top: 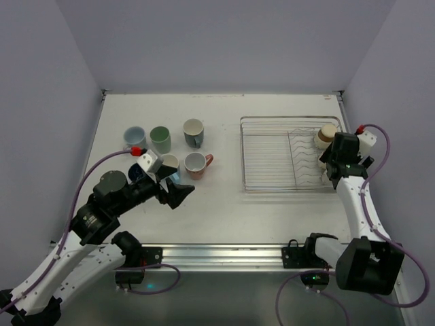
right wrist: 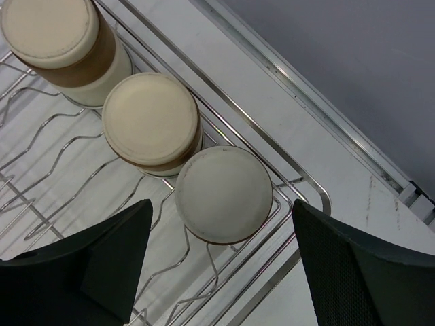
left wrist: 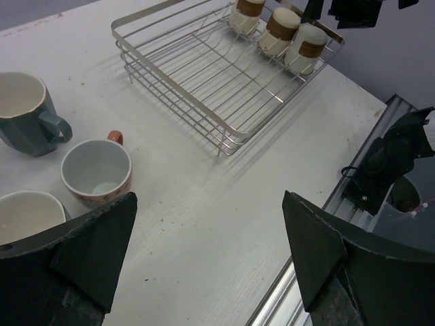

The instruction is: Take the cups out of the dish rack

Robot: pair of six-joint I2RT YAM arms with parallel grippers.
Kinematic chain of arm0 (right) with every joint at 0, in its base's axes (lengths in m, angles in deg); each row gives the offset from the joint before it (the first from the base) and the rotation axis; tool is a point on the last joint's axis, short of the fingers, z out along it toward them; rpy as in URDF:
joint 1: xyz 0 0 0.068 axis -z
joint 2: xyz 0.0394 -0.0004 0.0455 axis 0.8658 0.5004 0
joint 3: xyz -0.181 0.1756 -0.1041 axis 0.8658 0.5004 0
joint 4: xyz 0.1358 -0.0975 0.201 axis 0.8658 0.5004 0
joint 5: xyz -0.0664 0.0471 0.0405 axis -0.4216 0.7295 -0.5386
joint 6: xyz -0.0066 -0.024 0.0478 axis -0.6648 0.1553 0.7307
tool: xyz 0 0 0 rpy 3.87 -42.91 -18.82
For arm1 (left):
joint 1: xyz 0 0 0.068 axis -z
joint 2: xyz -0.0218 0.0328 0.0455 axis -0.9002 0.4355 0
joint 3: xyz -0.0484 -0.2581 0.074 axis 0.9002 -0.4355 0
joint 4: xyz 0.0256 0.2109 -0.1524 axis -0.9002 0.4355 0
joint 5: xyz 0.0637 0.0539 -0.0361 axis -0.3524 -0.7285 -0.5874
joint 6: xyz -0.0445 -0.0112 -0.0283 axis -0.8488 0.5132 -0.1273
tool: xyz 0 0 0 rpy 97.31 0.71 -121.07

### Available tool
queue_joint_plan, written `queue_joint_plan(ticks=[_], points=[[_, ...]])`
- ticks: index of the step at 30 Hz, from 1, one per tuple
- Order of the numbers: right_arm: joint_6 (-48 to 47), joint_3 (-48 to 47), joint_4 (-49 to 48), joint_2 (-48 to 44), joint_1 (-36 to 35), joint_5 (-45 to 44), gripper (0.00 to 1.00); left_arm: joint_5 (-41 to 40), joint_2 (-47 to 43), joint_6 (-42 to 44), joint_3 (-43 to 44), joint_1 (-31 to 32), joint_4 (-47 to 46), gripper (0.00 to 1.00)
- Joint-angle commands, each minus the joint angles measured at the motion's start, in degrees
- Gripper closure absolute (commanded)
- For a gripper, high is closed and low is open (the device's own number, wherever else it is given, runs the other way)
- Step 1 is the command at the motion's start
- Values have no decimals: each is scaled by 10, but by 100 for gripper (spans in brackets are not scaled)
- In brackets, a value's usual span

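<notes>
My right gripper's open fingers should go down next around the sides of the upside-down grey cup standing below, as its base is lined up between them.
The silver wire dish rack [top: 268,156] stands on the right half of the table. Three upside-down beige tumblers stand along its right side in the right wrist view [right wrist: 58,41], [right wrist: 151,119], [right wrist: 224,193]. The top view shows only one [top: 327,134] clearly; the left wrist view shows all three, each with a brown band [left wrist: 280,30]. My right gripper [right wrist: 221,207] is open above the nearest tumbler, apart from it. My left gripper [left wrist: 209,200] is open and empty over bare table, next to a pink mug [left wrist: 96,170], a dark blue mug [left wrist: 24,112] and a white cup [left wrist: 27,214].
More cups stand upright on the table's left: light blue [top: 134,138], green [top: 160,139], dark blue [top: 194,132], pink [top: 197,164]. The rack's rim [right wrist: 306,177] lies close to the right wall. An aluminium rail [top: 224,255] runs along the near edge.
</notes>
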Motion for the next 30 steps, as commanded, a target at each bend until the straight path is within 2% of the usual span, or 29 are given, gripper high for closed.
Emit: queue_joint_plan(ticks=[1,11,16,18,19,20,24,30], points=[[-30,-24,0,34,13,18,15,-6,-9,10,-1,8,-17,8],[-49,-36,2,96,24,54,15,-11,-10,9,-2,12,-16,7],[-41,-40,6,118,26,35,24,-15,-11,9,-2,12,-15,7],[-33,-41,14,117,25,20,33,-16,-11,10,-2,11,-14,7],[-32,-43,15,113,26,6,44,-17,-11,10,-2,12,-14,7],[-26,-45,19,105,26,-1,48,-17,-11,9,-2,12,-14,7],[-23,-50,18,19,24,4,54,-18,-6,9,-2,11,-14,7],[-20,-55,14,-73,19,59,59,-21,15,10,1,11,-16,7]])
